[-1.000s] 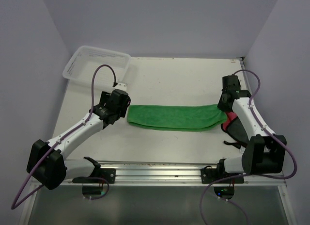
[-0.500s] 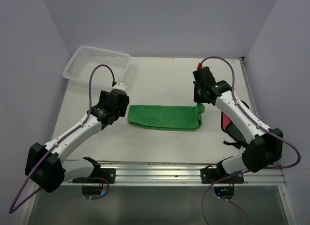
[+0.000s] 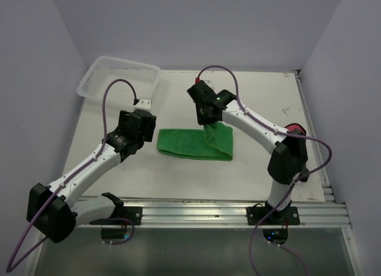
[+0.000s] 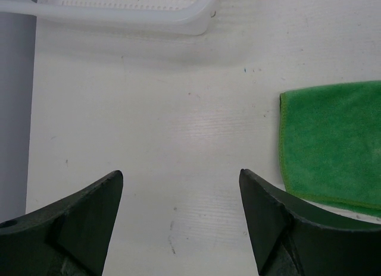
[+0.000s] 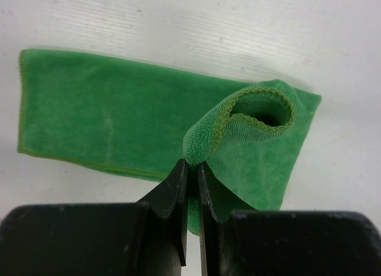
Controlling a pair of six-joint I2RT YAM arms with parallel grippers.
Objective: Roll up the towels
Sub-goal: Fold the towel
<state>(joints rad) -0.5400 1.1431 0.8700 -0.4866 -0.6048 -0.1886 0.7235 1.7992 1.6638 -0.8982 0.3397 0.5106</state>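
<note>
The towel's still uncovered end lies left of my right gripper in the top view, so next my right gripper will carry the towel's hem across and release it there.
The green towel [image 3: 186, 144] lies flat mid-table, its right end lifted and curled back over itself. My right gripper [image 3: 209, 125] is shut on that raised end [image 5: 238, 118]; in the right wrist view the gripper [image 5: 191, 163] pinches the hem and the cloth forms an open loop beyond it. My left gripper [image 3: 147, 120] hovers just left of the towel, open with only bare table between its fingers. In the left wrist view the gripper [image 4: 180, 176] has the towel's left edge [image 4: 333, 139] to its right. A sliver of the red and black item [image 3: 296, 131] shows behind the right arm's elbow.
A white mesh basket [image 3: 119, 80] stands at the back left, its rim [image 4: 119, 17] ahead of my left gripper. Side walls close in the table left and right. A metal rail [image 3: 196, 207] runs along the near edge.
My right gripper has swept left across the table, dragging the green towel's right end over itself. The flat part is much shorter. The left arm has barely moved.
</note>
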